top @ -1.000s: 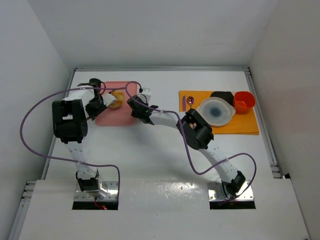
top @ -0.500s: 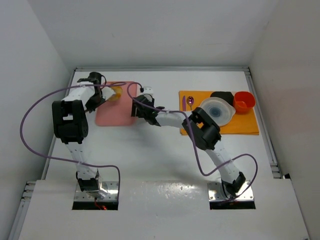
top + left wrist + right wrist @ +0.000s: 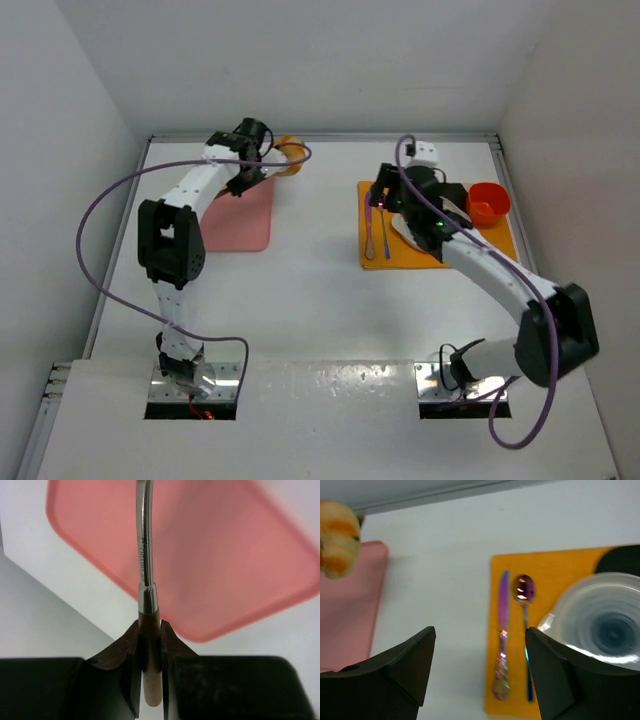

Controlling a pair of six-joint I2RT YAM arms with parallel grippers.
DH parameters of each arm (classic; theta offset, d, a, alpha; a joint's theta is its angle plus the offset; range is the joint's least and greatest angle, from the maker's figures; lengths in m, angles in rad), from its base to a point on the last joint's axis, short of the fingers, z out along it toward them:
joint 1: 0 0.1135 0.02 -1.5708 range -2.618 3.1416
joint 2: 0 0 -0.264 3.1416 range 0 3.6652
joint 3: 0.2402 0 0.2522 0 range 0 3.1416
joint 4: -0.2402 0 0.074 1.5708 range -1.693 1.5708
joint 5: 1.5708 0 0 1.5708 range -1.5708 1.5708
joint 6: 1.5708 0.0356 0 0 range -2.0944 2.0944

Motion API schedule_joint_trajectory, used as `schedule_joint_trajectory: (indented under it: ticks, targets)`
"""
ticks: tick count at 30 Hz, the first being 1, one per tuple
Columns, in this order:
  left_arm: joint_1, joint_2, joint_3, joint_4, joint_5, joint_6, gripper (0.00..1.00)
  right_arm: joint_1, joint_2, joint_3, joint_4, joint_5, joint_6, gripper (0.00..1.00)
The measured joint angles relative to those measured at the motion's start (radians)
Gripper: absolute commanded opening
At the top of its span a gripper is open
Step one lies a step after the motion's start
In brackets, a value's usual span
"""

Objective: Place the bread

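Next I will swing my left gripper over the clear bowl, tip it, then return and bring it down to release on the tabletop beside the pink board, since the utensil (image 3: 145, 575) carries bread.
The bread (image 3: 290, 155), a small golden bun, is up near the back wall just past the far right corner of the pink board (image 3: 240, 212). It sits at the far end of a metal utensil (image 3: 145, 575). My left gripper (image 3: 258, 160) is shut on that utensil's brownish handle; in the left wrist view the left gripper (image 3: 149, 630) pinches it over the pink board (image 3: 225, 555), and the bread is out of frame. My right gripper (image 3: 385, 200) stands open and empty over the orange placemat (image 3: 480, 250). The right wrist view shows the bread (image 3: 337, 530) at its top left.
On the placemat (image 3: 560, 570) lie a purple knife (image 3: 502, 630) and spoon (image 3: 524, 590) beside a clear bowl (image 3: 605, 620). An orange cup (image 3: 488, 202) and a black dish (image 3: 447, 190) stand at the placemat's back. White walls enclose the table.
My right gripper let go, opened and swung from the pink board to the placemat. My left arm carried the bread on the utensil off the board toward the back right.
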Motion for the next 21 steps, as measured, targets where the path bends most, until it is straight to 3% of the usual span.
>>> schedule_joint_trajectory:
  ticks: [8, 21]
  targets:
    - [-0.205, 0.232, 0.312, -0.095, -0.001, -0.113, 0.00, -0.223, -0.295, -0.186, -0.294, -0.104, -0.048, 0.74]
    - [-0.538, 0.387, 0.529, -0.142, -0.008, -0.205, 0.00, -0.411, -0.536, -0.391, -0.521, -0.191, -0.073, 0.75]
